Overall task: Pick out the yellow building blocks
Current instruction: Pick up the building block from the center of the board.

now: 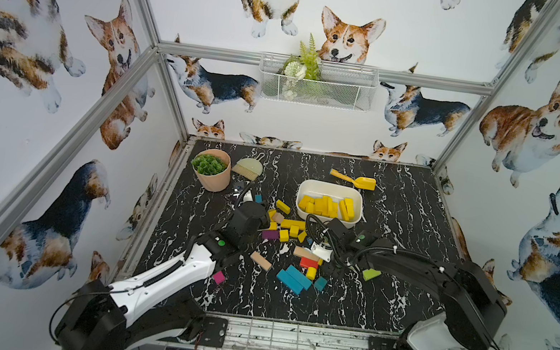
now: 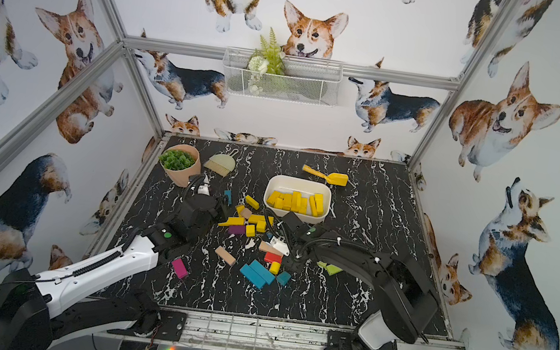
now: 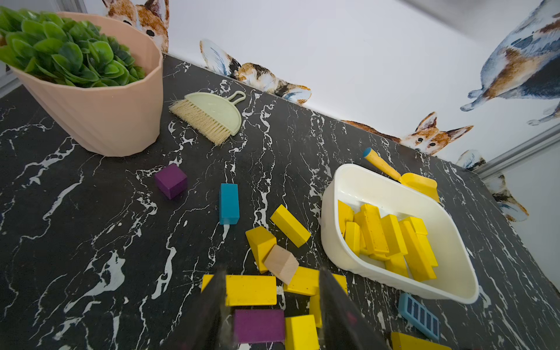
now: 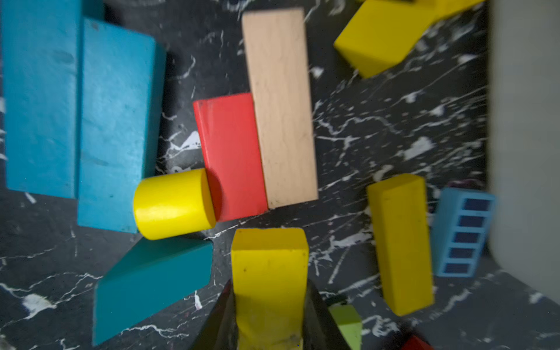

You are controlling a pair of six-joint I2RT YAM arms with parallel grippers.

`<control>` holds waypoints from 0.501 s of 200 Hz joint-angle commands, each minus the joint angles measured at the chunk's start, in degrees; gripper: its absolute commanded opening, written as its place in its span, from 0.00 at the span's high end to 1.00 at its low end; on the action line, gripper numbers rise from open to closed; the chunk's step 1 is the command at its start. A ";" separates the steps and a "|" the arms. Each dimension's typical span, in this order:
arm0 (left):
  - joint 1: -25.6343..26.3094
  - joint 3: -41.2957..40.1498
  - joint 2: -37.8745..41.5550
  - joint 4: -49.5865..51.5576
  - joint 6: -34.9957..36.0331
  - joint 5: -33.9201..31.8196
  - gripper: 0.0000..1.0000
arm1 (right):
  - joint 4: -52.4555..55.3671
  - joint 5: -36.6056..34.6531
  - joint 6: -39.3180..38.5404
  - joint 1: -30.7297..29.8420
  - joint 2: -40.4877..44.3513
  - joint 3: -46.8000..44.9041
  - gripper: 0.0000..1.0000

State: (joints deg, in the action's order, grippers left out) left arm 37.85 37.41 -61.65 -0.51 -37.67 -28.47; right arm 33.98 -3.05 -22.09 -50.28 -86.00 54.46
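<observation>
My right gripper carries the yellow bar outward over the yellow blocks inside the white tray (image 1: 331, 186) next and releases it, since only yellow ones lie there.
Several yellow building blocks (image 1: 326, 205) lie in the white tray (image 1: 331, 186). More yellow blocks lie loose left of it: a bar (image 1: 283, 206), a flat one (image 3: 251, 289) and a cube (image 3: 301, 331). A yellow cylinder (image 4: 174, 204) rests against a red block (image 4: 230, 154). My right gripper (image 4: 269, 291) is shut on a yellow bar (image 4: 269, 266), with a finger pressed to each long side. My left gripper (image 3: 272, 291) hangs open over the flat yellow block, the cube and a purple block (image 3: 259, 325), holding nothing.
A potted plant (image 1: 213, 173), a hand brush (image 1: 247, 167) and a yellow plastic shovel (image 1: 353, 180) stand at the back. Blue blocks (image 1: 293, 279), tan blocks (image 1: 261, 260), a magenta block (image 1: 219, 277) and a green wedge (image 1: 371, 274) lie about the middle.
</observation>
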 commanded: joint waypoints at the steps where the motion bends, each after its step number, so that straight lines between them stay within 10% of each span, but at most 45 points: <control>1: -0.23 -0.53 0.47 -1.41 -0.30 -1.32 0.48 | -6.22 -2.12 3.80 1.44 5.61 -0.23 0.84; 34: -0.32 -0.98 0.48 -2.04 -0.30 -0.98 0.48 | -14.87 -6.69 18.69 6.75 7.28 2.26 1.00; 100: -0.47 -1.62 3.09 0.22 -0.25 -0.68 0.48 | -7.36 -16.62 39.37 11.47 -10.68 20.16 1.00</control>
State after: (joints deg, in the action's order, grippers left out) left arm 37.52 36.45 -59.72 -0.47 -37.67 -28.77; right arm 21.78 -15.31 5.34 -40.88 -90.00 68.38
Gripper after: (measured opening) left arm 0.522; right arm 0.321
